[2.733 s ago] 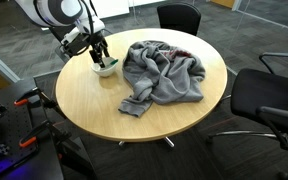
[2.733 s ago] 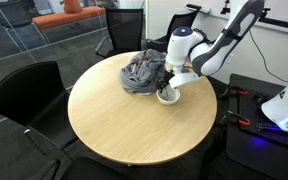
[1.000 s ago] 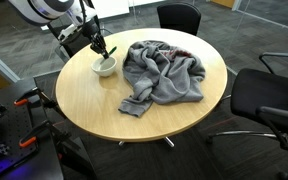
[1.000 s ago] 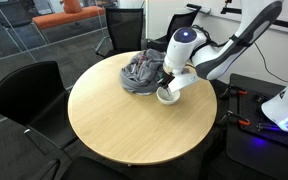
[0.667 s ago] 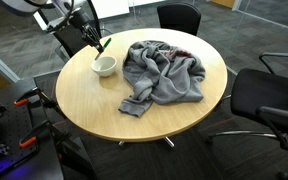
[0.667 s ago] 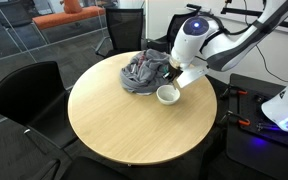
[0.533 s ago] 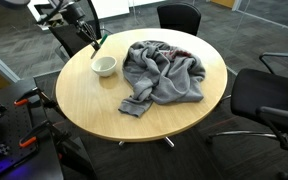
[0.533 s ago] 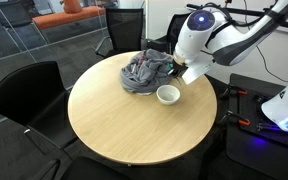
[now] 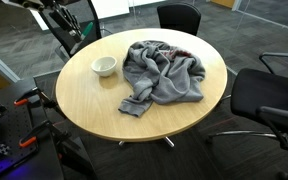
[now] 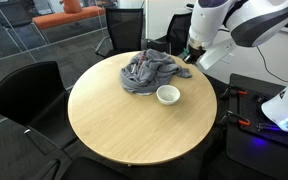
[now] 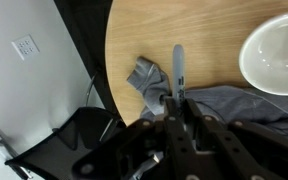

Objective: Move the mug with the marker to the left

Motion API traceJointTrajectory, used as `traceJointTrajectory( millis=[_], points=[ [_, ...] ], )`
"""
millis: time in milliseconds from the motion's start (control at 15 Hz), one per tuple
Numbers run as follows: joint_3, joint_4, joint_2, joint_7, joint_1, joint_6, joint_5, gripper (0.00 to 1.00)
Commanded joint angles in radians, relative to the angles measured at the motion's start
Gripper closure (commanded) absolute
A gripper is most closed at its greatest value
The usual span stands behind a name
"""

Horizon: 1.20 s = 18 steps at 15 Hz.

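Note:
I will move my gripper down next, toward the bare wood beside the white bowl, to release the thin grey marker. That clear spot is well below my gripper.
The white bowl stands empty on the round wooden table, next to a crumpled grey cloth; it also shows in an exterior view and at the right edge of the wrist view. My gripper hangs well above the table, off to the side of the bowl. In the wrist view the gripper is shut on a thin grey marker, whose blunt end sticks out past the fingers over the bare table.
Black office chairs stand around the table. The cloth covers the table's far part beside the bowl. A side bench with cables and a white device stands close to the table.
The gripper has risen from the bowl with the marker in it and moved up and away from the table. The bowl has stayed in place.

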Motion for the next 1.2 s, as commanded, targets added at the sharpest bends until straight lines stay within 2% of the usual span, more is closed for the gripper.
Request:
traceJointTrajectory(
  millis=[0,333,667,867,1133],
  points=[
    [0.059,-0.015,-0.028,-0.128,-0.098,-0.046,0.064,0.97],
    [0.034,-0.039,0.017,-0.345,-0.195,0.117,0.149,0.97],
    [0.010,-0.060,0.133,-0.585,-0.269,0.324,0.307,0.97],
    [0.008,-0.036,0.221,-0.680,-0.281,0.363,0.407,0.97],
    [-0.001,0.005,0.316,-0.752,-0.272,0.349,0.508,0.97]
  ],
)
